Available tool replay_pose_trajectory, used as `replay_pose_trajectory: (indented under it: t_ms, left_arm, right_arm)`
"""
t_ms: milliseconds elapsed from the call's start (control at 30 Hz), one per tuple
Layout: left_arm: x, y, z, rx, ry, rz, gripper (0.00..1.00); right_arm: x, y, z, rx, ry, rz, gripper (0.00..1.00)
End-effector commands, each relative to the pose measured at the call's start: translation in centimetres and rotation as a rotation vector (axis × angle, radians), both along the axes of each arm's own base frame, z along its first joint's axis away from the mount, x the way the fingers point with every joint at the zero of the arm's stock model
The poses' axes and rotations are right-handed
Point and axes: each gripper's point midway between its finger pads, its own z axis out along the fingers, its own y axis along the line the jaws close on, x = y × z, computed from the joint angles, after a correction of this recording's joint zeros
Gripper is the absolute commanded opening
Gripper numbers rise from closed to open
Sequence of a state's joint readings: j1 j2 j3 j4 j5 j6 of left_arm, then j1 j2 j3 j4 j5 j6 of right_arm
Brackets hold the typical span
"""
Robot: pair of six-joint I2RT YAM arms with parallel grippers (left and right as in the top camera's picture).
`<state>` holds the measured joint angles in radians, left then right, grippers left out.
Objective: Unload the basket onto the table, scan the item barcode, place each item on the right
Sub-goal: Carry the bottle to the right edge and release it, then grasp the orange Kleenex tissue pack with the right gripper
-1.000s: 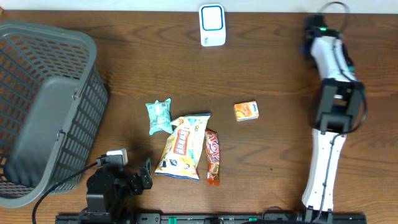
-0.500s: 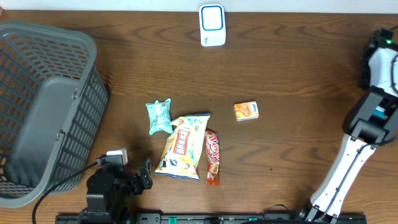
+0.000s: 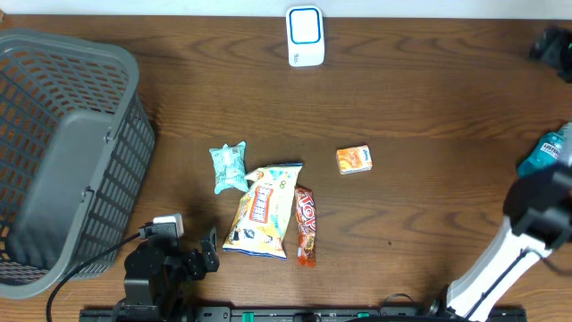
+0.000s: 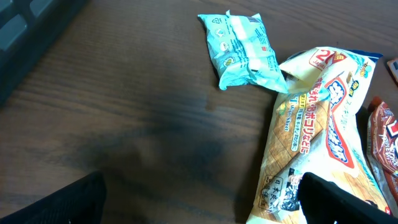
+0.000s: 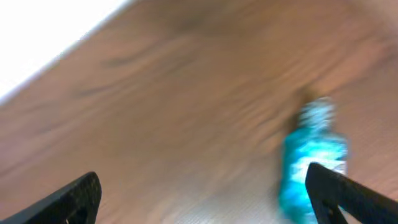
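Observation:
I should next swing my right gripper back to the left in the overhead view and lower it onto the small orange box (image 3: pixel 354 160), which lies below and that way.
The white and blue barcode scanner (image 3: pixel 305 36) stands at the back edge of the table. Mid-table lie a teal packet (image 3: pixel 229 166) (image 4: pixel 239 50), a yellow snack bag (image 3: pixel 264 210) (image 4: pixel 317 130), a red bar (image 3: pixel 306 225) and a small orange tissue pack (image 3: pixel 354 160). A blue-teal item (image 3: pixel 542 152) (image 5: pixel 312 155) lies at the far right, blurred in the right wrist view. My right gripper (image 5: pixel 205 199) is open above the table, and that item is beside its right finger. My left gripper (image 4: pixel 202 208) is open and low at the front left, its right fingertip (image 4: pixel 348 202) over the snack bag's corner.
A large grey mesh basket (image 3: pixel 54 152) fills the left side of the table. The right arm's white link (image 3: pixel 487 268) rises from the front right. A cable (image 3: pixel 89 264) runs by the left arm's base.
The right arm has swung from the back right of the table out to the far right edge. A blue-teal item now shows on the table there. The left arm has not moved.

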<state>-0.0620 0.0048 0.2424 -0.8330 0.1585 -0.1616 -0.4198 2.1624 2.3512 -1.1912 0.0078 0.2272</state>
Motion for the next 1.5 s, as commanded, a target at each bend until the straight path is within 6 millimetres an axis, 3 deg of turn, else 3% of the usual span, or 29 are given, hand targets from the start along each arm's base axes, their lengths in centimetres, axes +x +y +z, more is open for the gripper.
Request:
replay_pose_trajectory:
  t_ms: [0,133,200,300,500,633,700,800,900,1000,1167,1333,1467]
  left_arm:
    - [-0.9,-0.1,-1.5,-0.006,0.066,-0.002,0.98]
    - [-0.9,-0.1,-1.5,-0.006,0.066,-0.002,0.98]
    - [-0.9,-0.1,-1.5,-0.006,0.066,-0.002,0.98]
    - [-0.9,-0.1,-1.5,-0.006,0.066,-0.002,0.98]
    - [-0.9,-0.1,-1.5,-0.006,0.067,-0.002,0.98]
    - [-0.9,-0.1,-1.5,-0.006,0.066,-0.002,0.98]
    - [-0.9,-0.1,-1.5,-0.006,0.066,-0.002,0.98]
    - [-0.9,-0.1,-1.5,-0.006,0.066,-0.002,0.98]
    - [-0.9,-0.1,-1.5,-0.006,0.066,-0.002,0.98]
    - [-0.9,-0.1,-1.5,-0.006,0.066,-0.002,0.98]
    - [-0.9,-0.1,-1.5,-0.006,0.066,-0.002,0.98]
    - [-0.9,-0.1,-1.5,-0.006,0.066,-0.002,0.98]
    - [-0.9,-0.1,-1.5,-0.006,0.066,-0.002,0.98]
  right_arm:
    - [0.8,11.5,2.0,0.431,-0.075,0.146,0.99]
    - [-1.6,19.0,0.2,0.551,0.099,0.258,0.99]
    - [-2.6,21.9,-0.3,0.549,0.163,0.326,0.99]
    - [-4.1,24.6,-0.7,0.5,0.238,0.373,0.99]
    - [-7.4,27.6,1.1,0.33,0.29,0.432,0.93]
    - [-9.1,28.0,2.7,0.238,0.237,0.376,0.97]
    - [-10.6,28.5,2.5,0.24,0.221,0.331,0.99]
    - [-13.6,29.6,-0.2,0.285,0.206,0.247,0.99]
    - [-15.3,31.1,-4.7,0.34,0.148,0.196,0.99]
    - [-16.1,32.5,-9.1,0.423,0.086,0.162,0.99]
    - [-15.7,35.1,-14.3,0.593,-0.014,0.185,0.91]
    - [-16.0,35.0,-16.7,0.621,-0.013,0.143,0.84]
    - [-16.0,35.0,-17.6,0.614,0.008,0.135,0.85]
